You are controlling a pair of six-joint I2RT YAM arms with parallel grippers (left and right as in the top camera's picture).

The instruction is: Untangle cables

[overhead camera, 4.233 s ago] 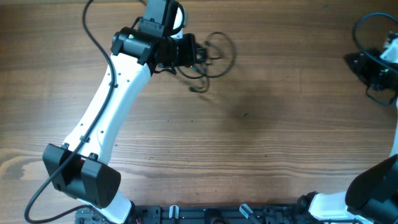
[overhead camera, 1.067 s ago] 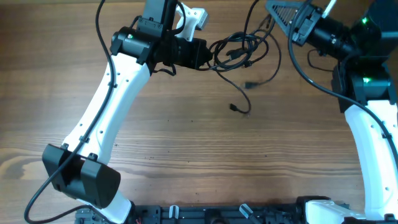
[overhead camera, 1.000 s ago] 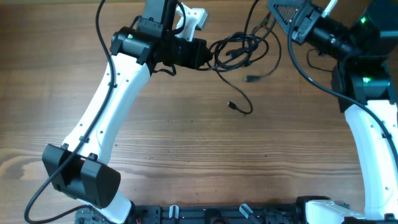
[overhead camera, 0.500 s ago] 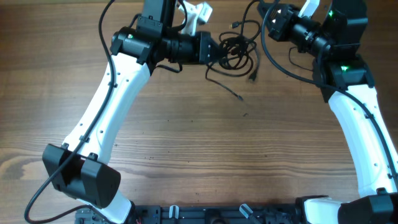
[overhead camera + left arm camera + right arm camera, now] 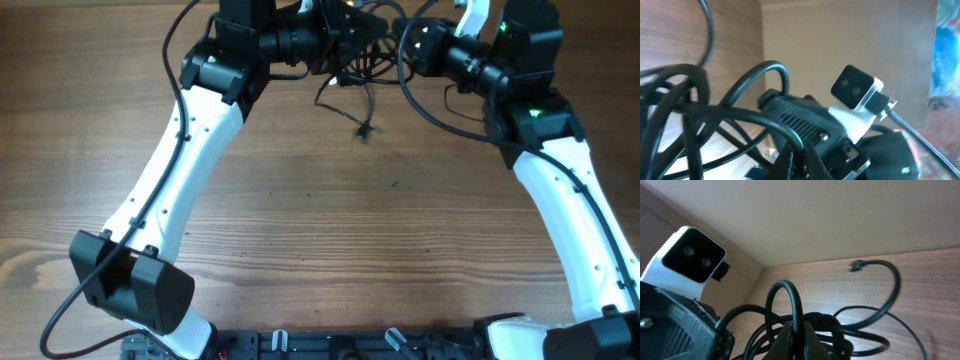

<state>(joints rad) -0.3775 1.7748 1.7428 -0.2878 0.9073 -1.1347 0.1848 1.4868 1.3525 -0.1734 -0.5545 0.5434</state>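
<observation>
I will next let go with my right gripper and take a new hold on the bundle with it, as my left gripper is holding the cables too.
The cables (image 5: 365, 55) are a tangle of thin black cords held in the air at the far edge of the table, between both grippers. One loose end with a small plug (image 5: 362, 131) hangs down over the wood. My left gripper (image 5: 345, 25) is shut on a cord of the bundle (image 5: 705, 120); its jaws (image 5: 799, 161) pinch one strand. My right gripper (image 5: 408, 42) is shut on another loop (image 5: 790, 305); its jaws (image 5: 796, 339) clamp it. A free end with a plug (image 5: 856, 266) curls over the table.
The wooden table (image 5: 330, 240) stretches out below the bundle. The right arm's camera housing (image 5: 856, 93) is close in front of the left gripper. The left arm's housing (image 5: 687, 255) is close to the right gripper. A rail (image 5: 330, 345) runs along the front edge.
Both grippers have moved toward the far edge and closer together, lifting the bundle with them. The right arm came in from the right and took hold of a loop. The hanging end moved right.
</observation>
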